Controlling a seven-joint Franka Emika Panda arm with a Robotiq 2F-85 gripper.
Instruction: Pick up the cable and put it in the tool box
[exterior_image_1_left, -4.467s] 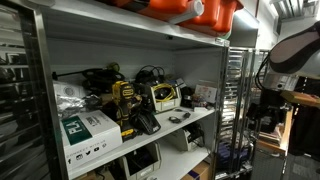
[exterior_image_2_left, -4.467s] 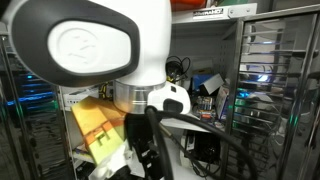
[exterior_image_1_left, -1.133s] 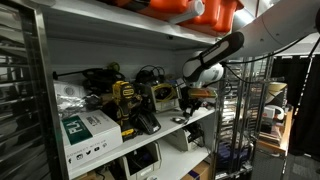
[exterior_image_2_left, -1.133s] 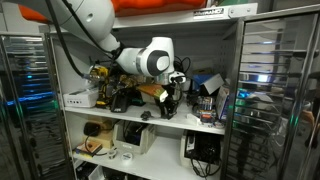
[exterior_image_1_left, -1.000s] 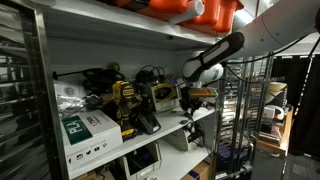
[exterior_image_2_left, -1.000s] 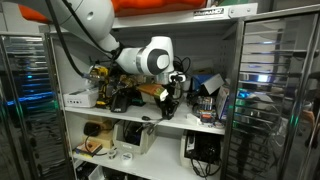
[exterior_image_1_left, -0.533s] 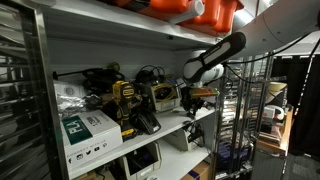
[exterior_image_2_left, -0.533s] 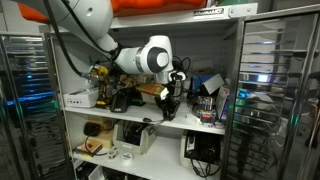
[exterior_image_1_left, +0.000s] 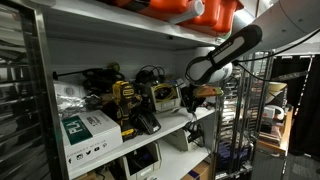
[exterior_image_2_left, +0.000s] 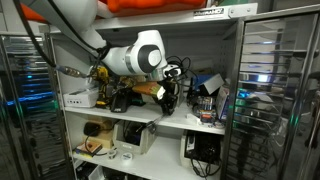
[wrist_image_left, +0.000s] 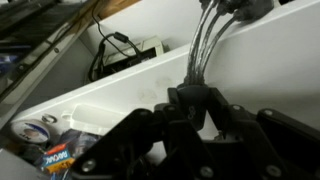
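My gripper hangs low beside the tool box, which stands outward, so it will next lift up and outward over the box's top to release the cable.
In the wrist view my gripper (wrist_image_left: 192, 112) is shut on the black plug end of the cable (wrist_image_left: 204, 45). Its grey strands run up from the fingers across the white shelf edge. In both exterior views the gripper (exterior_image_1_left: 191, 97) (exterior_image_2_left: 170, 96) hangs over the middle shelf with the arm reaching in. An open grey bin with a yellow cable in it and a pale label stands on that shelf right beside the gripper. In an exterior view the bin is partly hidden behind the wrist.
A yellow-and-black power tool (exterior_image_1_left: 124, 106) and a white-and-green carton (exterior_image_1_left: 86, 132) stand further along the shelf. Orange cases (exterior_image_1_left: 195, 10) sit on the shelf above. A wire rack (exterior_image_2_left: 268, 90) stands beside the shelving. Boxes and devices fill the lower shelf (exterior_image_2_left: 140, 135).
The arm has moved in over the shelf, and the gripper has shut on the cable and started to lift it. Nothing else on the shelf has moved.
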